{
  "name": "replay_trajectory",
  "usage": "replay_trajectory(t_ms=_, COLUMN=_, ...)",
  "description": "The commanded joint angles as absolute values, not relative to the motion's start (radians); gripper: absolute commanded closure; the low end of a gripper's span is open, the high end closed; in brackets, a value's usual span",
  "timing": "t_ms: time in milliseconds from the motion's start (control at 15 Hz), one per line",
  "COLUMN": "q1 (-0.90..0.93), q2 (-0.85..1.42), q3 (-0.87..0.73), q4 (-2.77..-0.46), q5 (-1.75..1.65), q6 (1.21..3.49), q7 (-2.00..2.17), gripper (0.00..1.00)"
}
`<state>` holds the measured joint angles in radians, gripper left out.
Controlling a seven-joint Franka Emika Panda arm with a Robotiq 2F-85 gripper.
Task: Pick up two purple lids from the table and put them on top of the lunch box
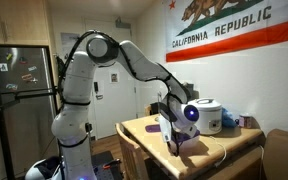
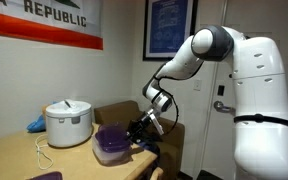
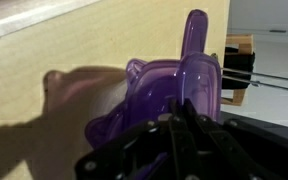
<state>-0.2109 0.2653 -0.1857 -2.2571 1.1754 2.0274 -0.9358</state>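
Note:
Next, my gripper carries the lid slightly down onto the top of the lunch box (image 2: 110,152), and then it releases the lid.
My gripper (image 3: 179,128) is shut on a thin deep purple lid (image 3: 196,70), which stands on edge in the wrist view. It is right over the pale lavender lunch box (image 3: 134,100) on the tan table (image 3: 44,60). In an exterior view the gripper (image 2: 142,130) is at the right side of the lunch box (image 2: 110,152), near the table's corner, with the dark lid (image 2: 112,134) at the box's top. A second dark purple lid (image 2: 44,176) lies at the table's near edge. The gripper (image 1: 174,138) also shows in both exterior views.
A white rice cooker (image 2: 69,122) stands just behind the lunch box, with a blue cloth-like thing (image 2: 34,124) beside it and a cord (image 2: 44,155) on the table. The cooker (image 1: 209,115) is close to the gripper. The table edge drops off beside the box.

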Motion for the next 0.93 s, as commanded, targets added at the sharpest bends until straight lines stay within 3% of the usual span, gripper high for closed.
replay_trajectory(t_ms=0, q1=-0.23, q2=0.334, q3=-0.186, q4=-2.173, q5=1.164, q6=1.978, q7=-0.905, gripper=0.98)
replay_trajectory(t_ms=333, q1=-0.244, q2=0.395, q3=-0.185, q4=-2.106, q5=1.161, q6=1.978, q7=-0.891, gripper=0.98)
replay_trajectory(t_ms=467, q1=-0.247, q2=0.406, q3=-0.185, q4=-2.093, q5=1.159, q6=1.979, q7=-0.885, gripper=0.68)
replay_trajectory(t_ms=867, q1=-0.262, q2=0.346, q3=-0.209, q4=-2.154, q5=1.155, q6=2.013, q7=-0.871, gripper=0.23)
